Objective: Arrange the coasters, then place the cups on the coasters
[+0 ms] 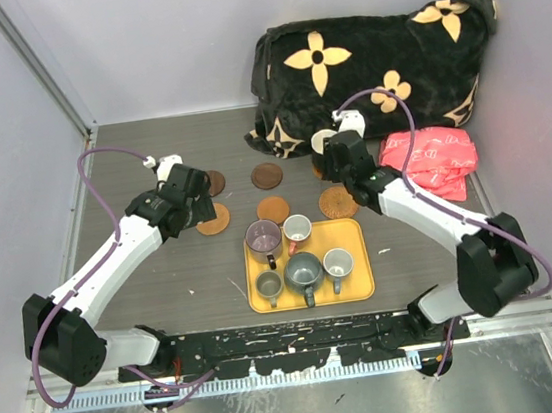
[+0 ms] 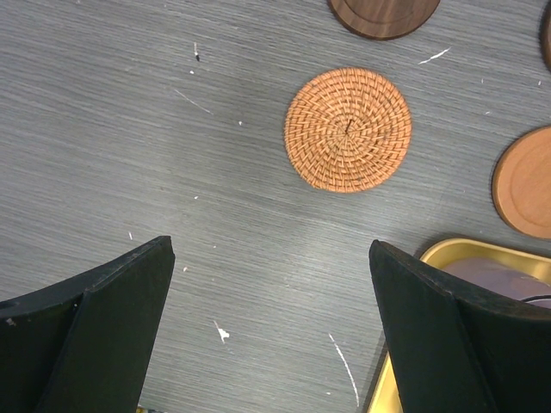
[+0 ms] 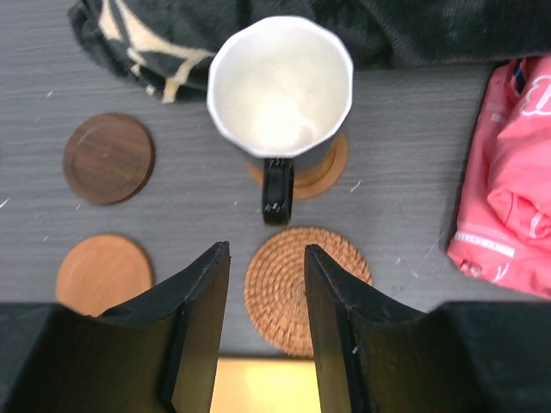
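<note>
The robot's right gripper will move back from the black cup and down, onto the handle of the smaller grey cup, because that handle points toward the robot's base.
A black cup (image 3: pixel 280 86) with a cream inside stands on an orange-brown coaster (image 3: pixel 334 170) near the blanket. My right gripper (image 3: pixel 265 258) is open just in front of the cup's handle, with nothing between its fingers, hovering over a wicker coaster (image 3: pixel 280 288). A dark brown coaster (image 3: pixel 108 158) and an orange-brown coaster (image 3: pixel 102 274) lie to its left. My left gripper (image 2: pixel 271 249) is wide open and empty over bare table, near another wicker coaster (image 2: pixel 348 129). On the yellow tray (image 1: pixel 358 287) stand a purple cup (image 1: pixel 263 236), a white cup (image 1: pixel 297 229), two grey cups (image 1: pixel 302 271) and an olive cup (image 1: pixel 269 286).
A black blanket with cream flowers (image 1: pixel 368 54) lies at the back right, and a pink bag (image 1: pixel 432 162) sits beside it. The yellow tray's corner (image 2: pixel 465 254) shows by my left gripper's right finger. Side walls close in the table.
</note>
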Available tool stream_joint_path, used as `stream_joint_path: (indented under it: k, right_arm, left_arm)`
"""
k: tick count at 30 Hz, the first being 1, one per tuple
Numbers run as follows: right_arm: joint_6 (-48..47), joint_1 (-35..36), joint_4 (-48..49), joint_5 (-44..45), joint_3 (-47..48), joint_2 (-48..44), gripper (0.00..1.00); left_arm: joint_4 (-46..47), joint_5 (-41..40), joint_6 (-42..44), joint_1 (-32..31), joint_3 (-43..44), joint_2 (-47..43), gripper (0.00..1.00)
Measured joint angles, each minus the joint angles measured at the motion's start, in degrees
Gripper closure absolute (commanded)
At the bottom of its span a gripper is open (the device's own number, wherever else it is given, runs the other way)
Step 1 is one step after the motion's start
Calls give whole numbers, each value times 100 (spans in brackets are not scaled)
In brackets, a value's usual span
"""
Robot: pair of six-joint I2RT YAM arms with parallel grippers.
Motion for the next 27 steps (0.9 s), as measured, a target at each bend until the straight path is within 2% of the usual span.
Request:
stream_joint_path:
  k: [8,18,27]
  right_arm:
    - [511,938,-1532,116,7,-1091,55]
    - [1797,2070,-3252,197,-122,-2094,57]
    - [3147,3327,-4203,549,-323,-2277,58]
  left_arm:
    - [26,-11,2,0,-31,0,2]
    - [157,35,17,0,-240,-229,2]
    - [188,153,11,0,-348,-365,2]
